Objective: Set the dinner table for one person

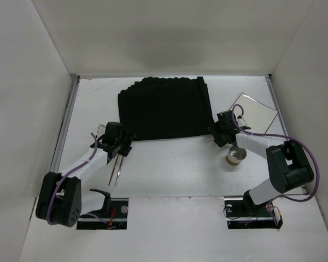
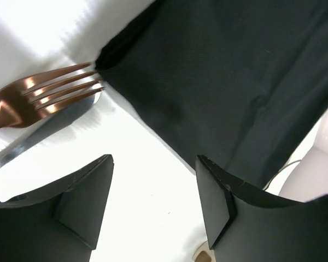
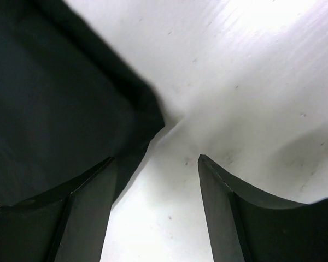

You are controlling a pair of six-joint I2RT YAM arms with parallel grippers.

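Observation:
The robot's right gripper needs to go down and edge outward onto the placemat's near corner by the cup [image 3: 154,124], because that corner is below and outward of its open fingers.
The dinner table [image 1: 175,166] is a white walled tabletop. A black placemat [image 1: 164,109] lies at its middle back. A copper fork [image 2: 38,98] and a silver knife [image 2: 44,136] lie side by side in front of the mat's near left corner; in the top view they show as one pair [image 1: 116,170]. My left gripper [image 1: 122,145] is open and empty just above the table by that corner, and in its wrist view [image 2: 153,191] bare table shows between the fingers. My right gripper [image 1: 218,138] is open and empty at the mat's near right corner [image 3: 147,117].
A small tan cup [image 1: 235,156] stands just in front of my right gripper. A flat shiny square plate [image 1: 255,112] lies at the back right. White walls close in the table on three sides.

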